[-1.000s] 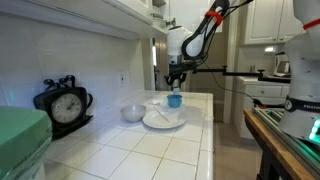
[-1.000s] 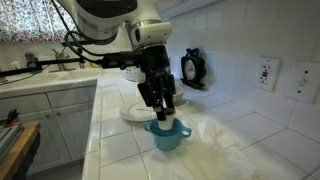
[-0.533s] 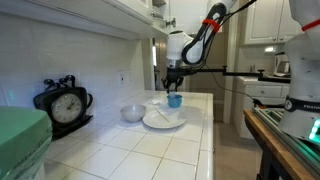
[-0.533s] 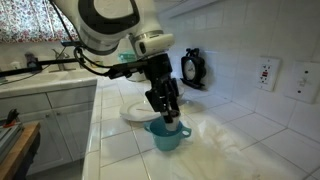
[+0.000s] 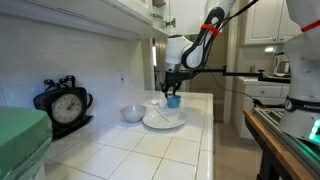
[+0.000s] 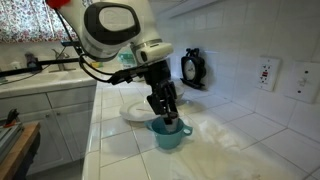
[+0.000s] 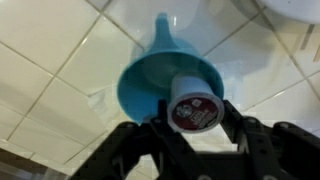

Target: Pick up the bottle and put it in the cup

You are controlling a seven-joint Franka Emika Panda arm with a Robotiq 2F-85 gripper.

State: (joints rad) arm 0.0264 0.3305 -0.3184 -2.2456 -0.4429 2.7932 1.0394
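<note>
The robot's gripper needs to move slightly to the left in the wrist view, over the cup's opening (image 7: 162, 88), to release the coffee pod (image 7: 193, 104), because the coffee pod hangs off-centre near the cup's rim.
A small teal-blue cup (image 6: 168, 134) with a handle stands on the white tiled counter; it also shows in the wrist view (image 7: 152, 82) and, small, in an exterior view (image 5: 174, 100). My gripper (image 6: 166, 117) is just above the cup's rim, not yet centred over the cup's mouth, shut on a small white coffee pod with a dark red label on its end. In the wrist view the coffee pod sits between the black fingers (image 7: 195, 122) at the cup's rim. In one exterior view the coffee pod is mostly hidden; in the other its white body shows at the fingertips, by the cup's rim.
A white plate (image 5: 160, 120) lies beside the cup, a pale rounded bowl (image 5: 133, 113) next to it. A black clock (image 5: 64, 103) stands by the wall. The counter's edge (image 6: 100, 140) drops off near the cup. A wall outlet (image 6: 265, 72) is behind.
My gripper has come down with the coffee pod, closer onto the cup's mouth. The cup, plate and bowl have not moved.
</note>
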